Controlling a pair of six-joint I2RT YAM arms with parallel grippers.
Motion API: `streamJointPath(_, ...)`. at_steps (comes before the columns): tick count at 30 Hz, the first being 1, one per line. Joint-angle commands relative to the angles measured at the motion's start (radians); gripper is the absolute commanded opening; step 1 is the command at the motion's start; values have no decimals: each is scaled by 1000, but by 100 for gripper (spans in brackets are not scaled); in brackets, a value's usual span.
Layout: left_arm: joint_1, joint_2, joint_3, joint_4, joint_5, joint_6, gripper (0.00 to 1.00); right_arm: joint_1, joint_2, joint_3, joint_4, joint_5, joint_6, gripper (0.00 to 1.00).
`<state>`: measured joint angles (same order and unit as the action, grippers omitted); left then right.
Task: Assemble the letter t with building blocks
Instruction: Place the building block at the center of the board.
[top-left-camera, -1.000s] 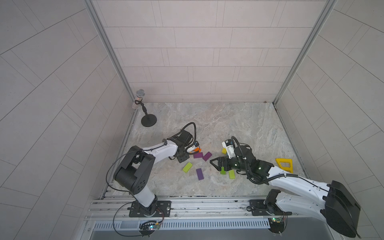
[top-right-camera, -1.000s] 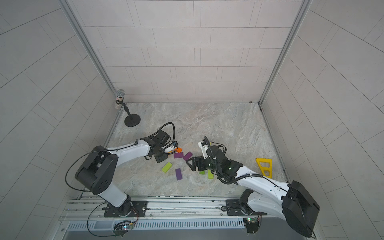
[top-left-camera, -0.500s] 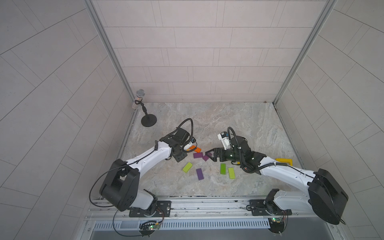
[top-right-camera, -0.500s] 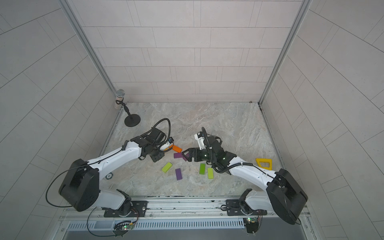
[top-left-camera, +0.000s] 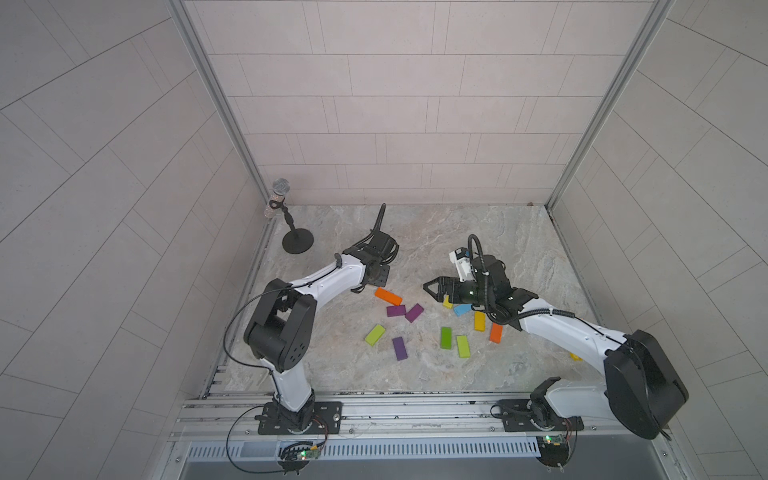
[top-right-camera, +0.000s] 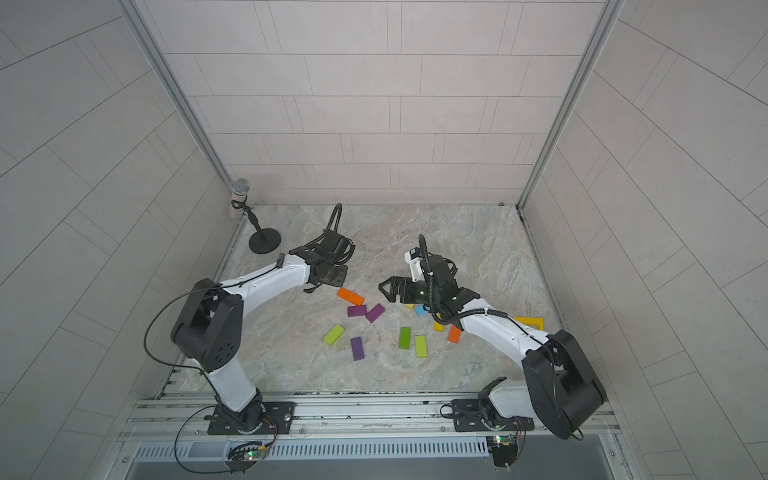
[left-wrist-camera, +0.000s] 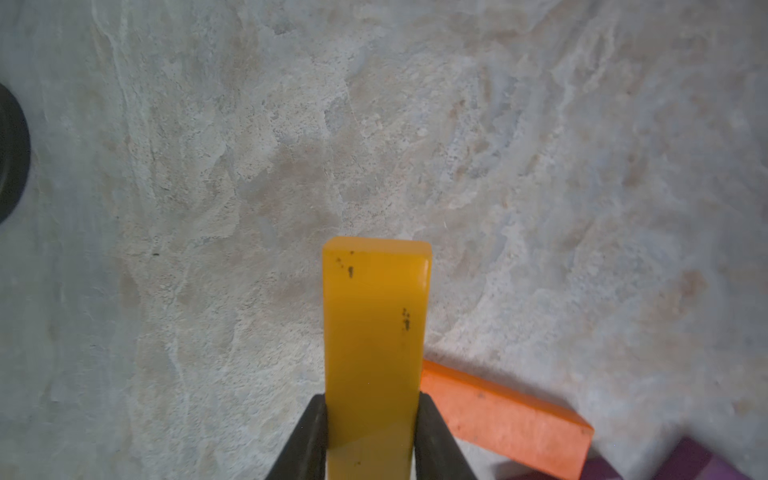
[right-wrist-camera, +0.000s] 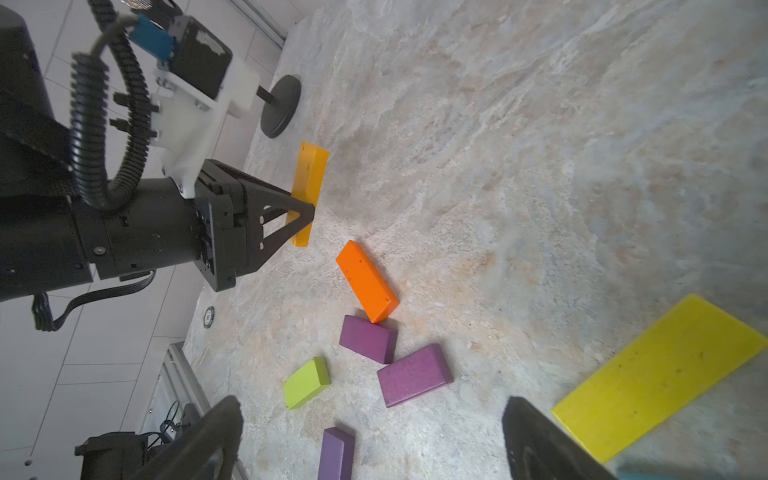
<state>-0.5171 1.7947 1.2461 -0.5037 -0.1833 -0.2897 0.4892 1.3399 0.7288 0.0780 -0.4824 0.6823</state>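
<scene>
The bare marble floor is below and outward. My left gripper should move outward and down next and release the yellow-orange block (left-wrist-camera: 376, 332) clear of the orange one.
My left gripper (left-wrist-camera: 372, 401) is shut on a yellow-orange block (left-wrist-camera: 376, 332), held on edge just above the marble floor; the right wrist view shows this block (right-wrist-camera: 309, 174) too. An orange block (top-left-camera: 388, 296) lies just beside it. Two purple blocks (top-left-camera: 395, 311) (top-left-camera: 414, 312), a lime block (top-left-camera: 375, 335) and a third purple one (top-left-camera: 400, 348) lie nearer the front. My right gripper (top-left-camera: 430, 289) hangs open and empty above the floor, over a yellow block (top-left-camera: 447, 302) and a light blue block (top-left-camera: 462, 309). Green (top-left-camera: 446, 337), lime (top-left-camera: 463, 346), yellow (top-left-camera: 480, 321) and orange (top-left-camera: 496, 332) blocks lie beneath the right arm.
A microphone on a round black stand (top-left-camera: 297, 241) stands at the back left corner. A larger yellow frame piece (top-right-camera: 530, 322) lies at the right, partly behind the right arm. Tiled walls close in three sides; a metal rail (top-left-camera: 415, 405) runs along the front.
My left gripper has drawn back from the orange block toward the rear, keeping the yellow-orange block. The right arm has swung rearward, uncovering several blocks beneath it.
</scene>
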Motion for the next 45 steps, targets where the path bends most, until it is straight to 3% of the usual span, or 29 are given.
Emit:
streamJointPath(1,6,76,66,59,-44,-224,0,-6,30,15,12,-16,-21,100)
streamJointPath(10,50,243,219,-19,-22,-248,0,-12,108,40,50,-37,-22,100)
streamJointPath(27,74,441,490,-293,7,-143,3,-30,139,28,88,-56,-2,100)
streamJointPath(39,74,434,471,-294,44,-155,4,-36,145,34,78,-65,-1,99)
streamJointPath(45,72,402,393,-243,66,-181,7,-37,138,17,87,-73,15,100)
